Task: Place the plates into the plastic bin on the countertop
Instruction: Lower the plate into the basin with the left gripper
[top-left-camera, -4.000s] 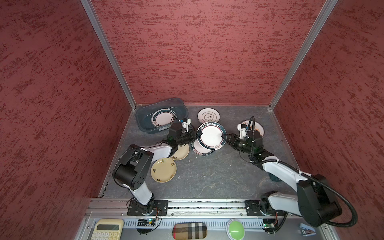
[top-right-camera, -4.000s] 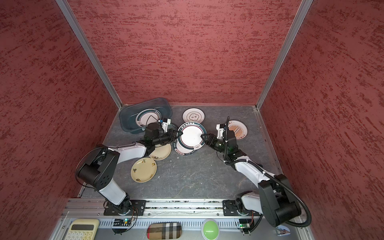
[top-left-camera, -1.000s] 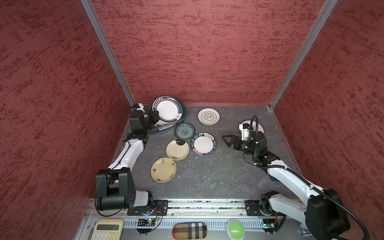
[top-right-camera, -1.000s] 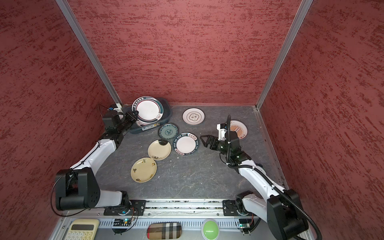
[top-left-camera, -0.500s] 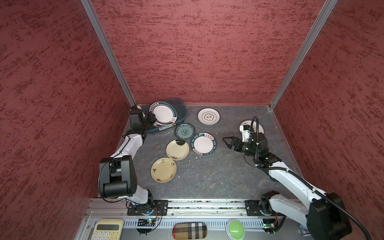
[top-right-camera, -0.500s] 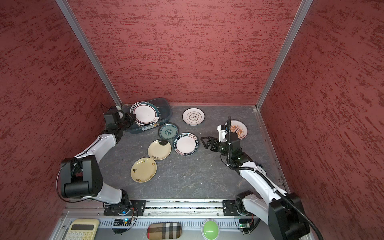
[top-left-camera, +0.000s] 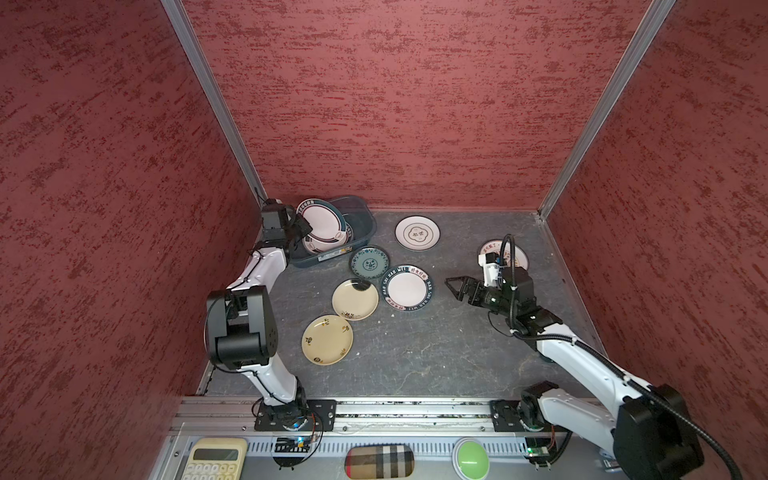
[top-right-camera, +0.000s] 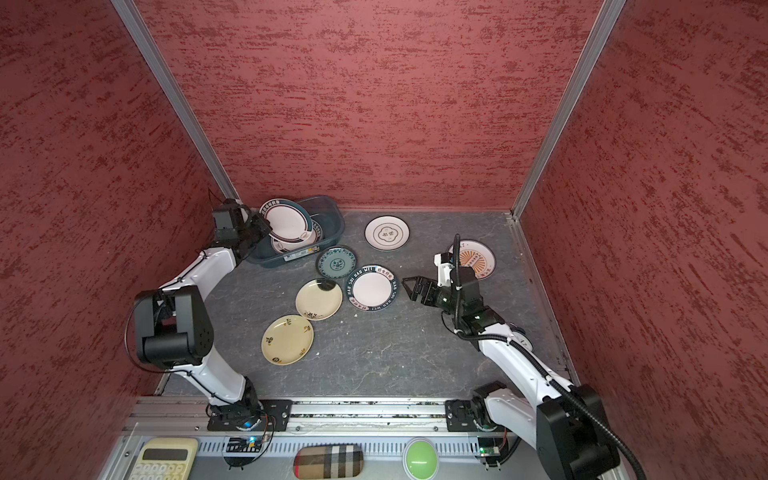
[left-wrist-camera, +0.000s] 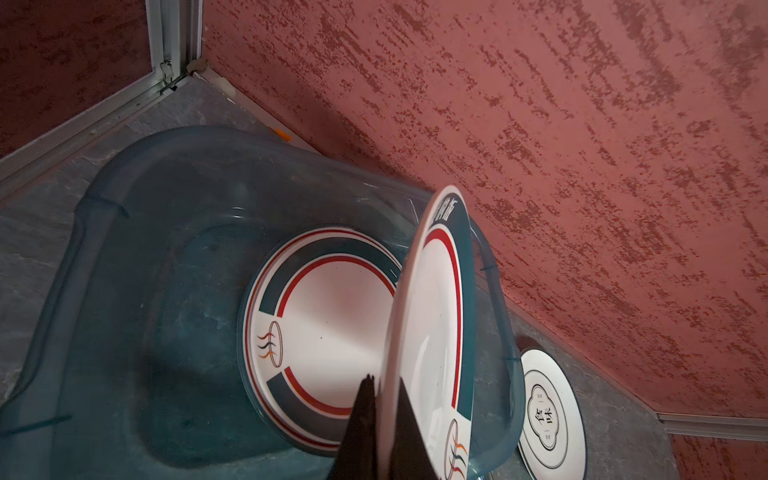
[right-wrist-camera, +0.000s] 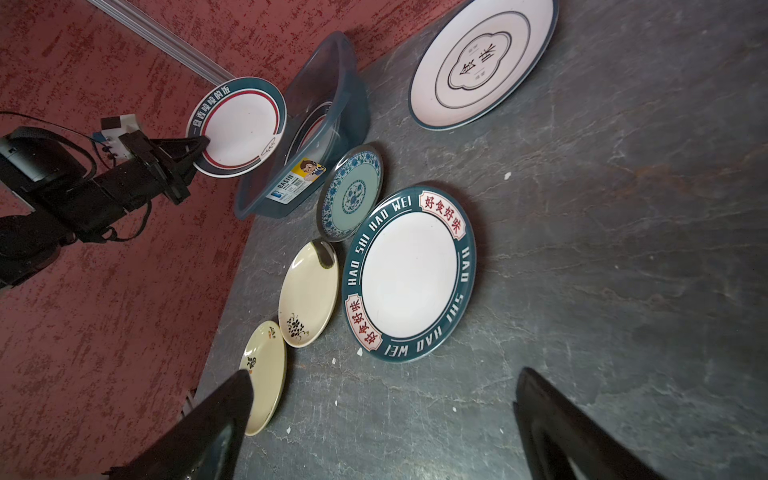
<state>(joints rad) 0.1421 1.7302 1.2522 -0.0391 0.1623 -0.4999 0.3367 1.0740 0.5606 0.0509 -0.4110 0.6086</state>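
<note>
The held plate goes down into the plastic bin next, and my left gripper releases its rim, since it hangs over the similar plate lying flat inside.
My left gripper (left-wrist-camera: 384, 386) is shut on the rim of a white plate with a dark-teal rim (top-left-camera: 322, 218), held tilted over the plastic bin (top-left-camera: 360, 215) at the back left. A similar plate (left-wrist-camera: 332, 316) lies flat inside the bin. On the countertop (top-left-camera: 415, 353) lie a teal-patterned plate (top-left-camera: 369, 262), a teal-rimmed lettered plate (top-left-camera: 408, 287), two cream plates (top-left-camera: 355, 299) (top-left-camera: 327, 339), a white plate with characters (top-left-camera: 417, 233) and an orange sunburst plate (top-right-camera: 478, 259), partly behind my right arm. My right gripper (right-wrist-camera: 384, 374) hangs open and empty, right of the lettered plate.
Red walls close in the left, back and right sides; the bin sits in the back left corner. A calculator (top-left-camera: 216, 461), a plaid case (top-left-camera: 379, 461) and a green button (top-left-camera: 471, 459) lie in front of the base rail.
The left gripper has carried its plate from the middle of the counter to over the bin, edging left in the last second. The right gripper has drawn back slightly and opened fully.
</note>
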